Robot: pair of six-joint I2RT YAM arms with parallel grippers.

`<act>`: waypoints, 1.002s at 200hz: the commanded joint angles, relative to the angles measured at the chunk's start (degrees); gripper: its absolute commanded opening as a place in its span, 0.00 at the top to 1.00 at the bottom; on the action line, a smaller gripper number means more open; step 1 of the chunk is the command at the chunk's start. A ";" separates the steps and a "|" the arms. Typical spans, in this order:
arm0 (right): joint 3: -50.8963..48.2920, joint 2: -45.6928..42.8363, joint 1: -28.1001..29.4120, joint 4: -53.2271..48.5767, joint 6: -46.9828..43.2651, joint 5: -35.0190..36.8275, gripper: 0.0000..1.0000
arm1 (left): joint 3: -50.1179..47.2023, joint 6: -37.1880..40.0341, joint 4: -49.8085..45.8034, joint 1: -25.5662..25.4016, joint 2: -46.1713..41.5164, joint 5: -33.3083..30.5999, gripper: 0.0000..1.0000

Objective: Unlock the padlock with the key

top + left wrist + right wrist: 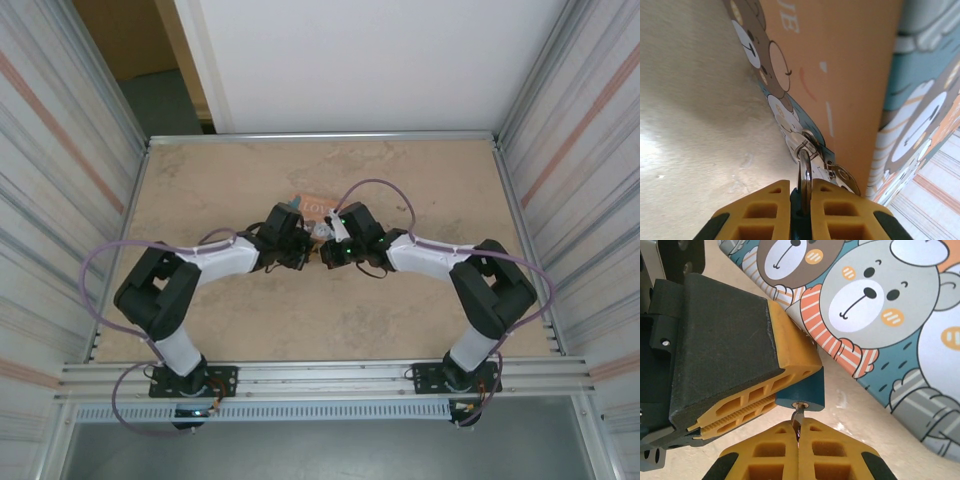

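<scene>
The key's blade is already in the lock, so my right gripper needs to turn the key in the padlock's keyhole (800,405), pull away from my left gripper and let go of the key.
A blue padlock (802,390) is clamped between the yellow fingers (790,357) of my left gripper (305,256). In the left wrist view that gripper (801,186) is shut on the lock body, and the silver shackle (805,167) sticks out toward a metal clasp (812,143) on the box. My right gripper (798,432) is shut on the key (798,416), whose blade sits in the keyhole on the padlock's underside. Both grippers meet tip to tip at mid-table, the right gripper (330,254) facing the left.
A cartoon-bear box (880,315) lies just behind the grippers on the tan table (400,180), also seen as the box (308,208) from above and the box (855,75) close beside the left fingers. Striped curtains (60,180) enclose both sides.
</scene>
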 commanded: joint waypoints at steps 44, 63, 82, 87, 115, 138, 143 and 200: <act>-3.21 -0.09 -4.66 5.19 0.76 6.02 1.00 | 3.11 4.01 -6.29 -2.80 -0.50 3.86 0.70; -3.66 -0.07 -5.28 5.19 1.03 5.48 1.00 | 2.00 5.68 -7.84 -1.67 -2.81 2.14 0.61; -4.26 -0.20 -5.86 5.25 1.28 4.92 1.00 | 1.33 8.33 -10.29 -0.41 -5.76 0.35 0.55; -4.47 -0.17 -6.06 5.40 1.51 4.66 1.00 | 1.32 9.40 -11.04 -0.08 -6.60 -0.12 0.53; -6.51 -1.15 -7.85 7.06 2.75 2.83 1.00 | 1.14 15.94 -14.84 1.70 -11.89 -4.65 0.48; -8.54 -1.85 -9.78 8.82 4.11 0.01 1.00 | 2.47 23.43 -18.25 2.38 -15.65 -9.77 0.44; -8.98 -1.97 -10.22 9.29 4.37 -0.68 1.00 | 2.82 25.13 -18.96 2.38 -16.31 -10.91 0.44; -11.54 0.23 -15.73 13.04 7.93 -9.81 1.00 | 5.99 34.36 -25.91 2.38 -21.53 -22.94 0.43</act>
